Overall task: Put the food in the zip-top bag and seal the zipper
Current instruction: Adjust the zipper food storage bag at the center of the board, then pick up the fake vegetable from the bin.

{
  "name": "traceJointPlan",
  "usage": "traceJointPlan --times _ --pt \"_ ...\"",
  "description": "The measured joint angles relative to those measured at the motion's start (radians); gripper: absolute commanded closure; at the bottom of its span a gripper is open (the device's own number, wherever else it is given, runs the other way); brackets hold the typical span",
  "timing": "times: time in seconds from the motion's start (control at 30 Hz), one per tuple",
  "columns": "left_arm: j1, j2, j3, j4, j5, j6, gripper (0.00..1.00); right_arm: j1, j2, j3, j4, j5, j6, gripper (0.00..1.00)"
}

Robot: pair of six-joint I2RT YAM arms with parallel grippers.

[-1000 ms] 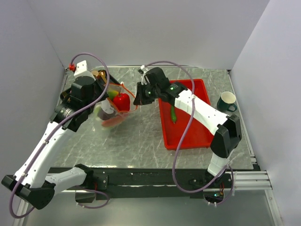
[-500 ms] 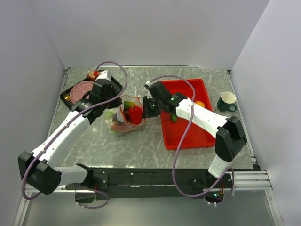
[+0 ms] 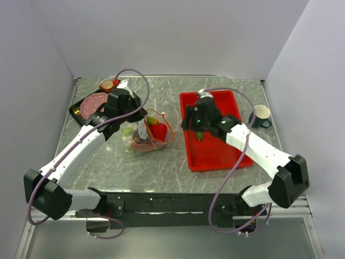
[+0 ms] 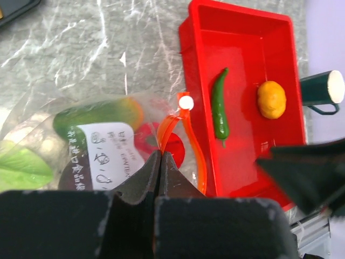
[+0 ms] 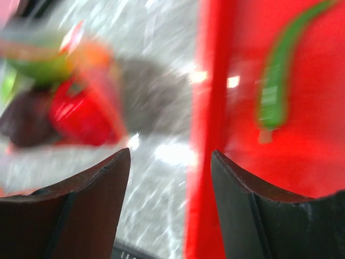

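The right gripper moves into the tray from the tray's side beside the green chili next, then goes down to the chili's near stem end.
The clear zip-top bag lies on the table left of centre, its mouth gaping. Inside it are a red piece, a green vegetable, a leafy one and a labelled dark item. My left gripper is shut on the orange-red zipper, beside its white slider. My right gripper hovers open and empty over the left wall of the red tray. In the blurred right wrist view, that gripper straddles the tray wall. A green chili and an orange lie in the tray.
A dark mug stands right of the red tray. At the back left, a black tray holds a pink plate, with a small item beyond it. Walls close the table on three sides.
My right gripper has let go of the bag's mouth, opened, and swung right over the red tray. The bag has dropped to the table, still held by the left gripper.
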Motion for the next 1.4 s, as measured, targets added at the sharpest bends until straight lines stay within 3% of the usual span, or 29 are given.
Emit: traceJointPlan --times 0.17,0.27,0.63,0.67,0.87,1.13,1.4 --pt "0.0 0.002 0.0 0.011 0.023 0.0 0.99 -0.157 -0.007 -0.046 0.02 0.013 -0.016 0.34" --pt "0.0 0.008 0.0 0.014 0.032 0.0 0.99 -0.185 0.048 -0.064 0.019 0.006 -0.037 0.34" --pt "0.0 0.014 0.0 0.023 0.053 0.0 0.99 -0.202 0.322 -0.039 0.041 -0.041 -0.107 0.35" --pt "0.0 0.014 0.0 0.023 0.054 0.0 0.99 -0.203 0.336 -0.032 0.041 -0.041 -0.113 0.42" --pt "0.0 0.014 0.0 0.023 0.055 0.0 0.99 -0.204 0.371 0.006 0.048 -0.034 -0.141 0.58" --pt "0.0 0.02 0.0 0.027 0.055 0.002 0.99 -0.212 0.388 0.007 0.045 -0.021 -0.155 0.53" --pt "0.0 0.034 0.0 0.029 0.056 0.004 0.99 -0.214 0.397 0.007 0.048 -0.023 -0.167 0.59"
